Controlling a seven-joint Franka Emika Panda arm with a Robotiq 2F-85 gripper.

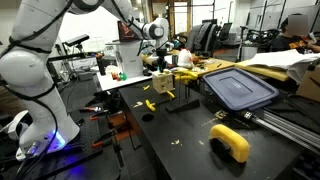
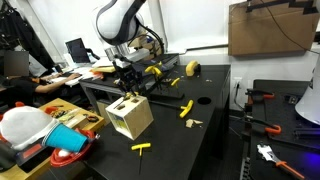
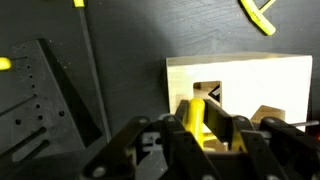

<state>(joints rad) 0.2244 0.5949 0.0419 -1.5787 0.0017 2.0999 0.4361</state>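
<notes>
The dark hole still shows just past the tip of the piece, so the robot's gripper will next move the piece over the hole, toward the top of the wrist view.
My gripper is shut on a yellow T-shaped piece and holds it right over the top of a pale wooden box that has cut-out holes. The piece's tip is at one dark hole. In both exterior views the gripper hangs just above the box on the black table. Other yellow pieces lie on the table: one near the box, one in front of it and one further off.
A dark blue bin lid lies on the table. A yellow tape-like ring sits near the table's front edge. A small wooden block lies beside a yellow piece. A person sits at a desk. A red bowl stands on a side table.
</notes>
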